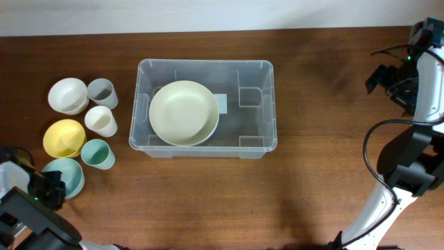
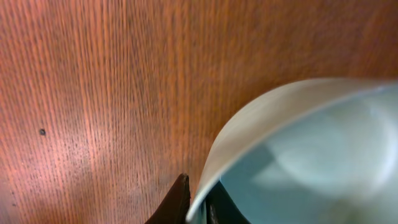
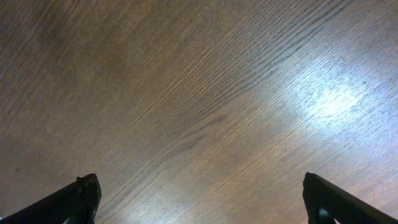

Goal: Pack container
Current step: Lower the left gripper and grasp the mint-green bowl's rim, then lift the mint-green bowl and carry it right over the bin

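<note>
The bowl lifts across, lowers and leaves my left gripper next, as the container's empty half [image 1: 238,101] lies outward of that gripper and to its right in the overhead view.
The clear container [image 1: 205,64] stands at the table's middle, with a pale green bowl [image 1: 184,112] in its left half and a white label [image 1: 220,103] on its base. My left gripper [image 1: 52,186] is at the lower left. In the left wrist view its fingers [image 2: 198,202] are closed on the rim of a light blue bowl [image 2: 311,155], one finger inside and one outside. That bowl [image 1: 69,173] rests on the table. My right gripper [image 1: 381,78] is at the far right, open and empty over bare wood [image 3: 202,199].
Left of the container stand a white bowl [image 1: 67,95], a grey cup [image 1: 102,92], a white cup [image 1: 101,121], a yellow bowl [image 1: 64,137] and a teal cup [image 1: 97,153]. The right half of the container holds nothing.
</note>
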Controlling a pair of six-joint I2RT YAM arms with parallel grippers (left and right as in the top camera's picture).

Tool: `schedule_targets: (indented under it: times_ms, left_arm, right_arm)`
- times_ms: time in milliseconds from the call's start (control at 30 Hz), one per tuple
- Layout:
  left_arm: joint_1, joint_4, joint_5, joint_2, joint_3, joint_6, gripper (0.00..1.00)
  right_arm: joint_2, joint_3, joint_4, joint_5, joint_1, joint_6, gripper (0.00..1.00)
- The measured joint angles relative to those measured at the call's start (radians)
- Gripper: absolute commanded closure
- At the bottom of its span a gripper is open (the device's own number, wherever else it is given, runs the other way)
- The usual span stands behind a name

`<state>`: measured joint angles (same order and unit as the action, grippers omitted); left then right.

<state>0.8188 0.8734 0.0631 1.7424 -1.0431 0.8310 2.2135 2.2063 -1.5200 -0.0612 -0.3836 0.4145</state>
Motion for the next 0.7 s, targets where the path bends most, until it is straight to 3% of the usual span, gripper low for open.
schedule_targets:
  times_ms: [133,300,500,633,700]
  left_arm:
    - [0.001,0.073,0.010,0.000,-0.084,-0.016,0.98]
    - [0.001,0.174,0.045,-0.048,-0.211,-0.027,0.99]
    - [-0.030,0.225,0.037,-0.247,-0.427,-0.050,0.99]
    - [-0.212,0.162,-0.012,-0.416,-0.559,-0.064,0.99]
    - [-0.386,0.056,-0.030,-0.481,-0.580,-0.076,0.99]
  right_arm:
    - [0.000,0.000,-0.001,0.000,0.000,0.000,0.01]
    - [0.000,0.000,0.000,0.000,0.000,0.000,0.01]
    - [0.000,0.000,0.000,0.000,0.000,0.001,0.01]
    - [0.000,0.000,0.000,0.000,0.000,0.000,0.01]
    - [0.000,0.000,0.000,0.000,0.000,0.000,0.01]
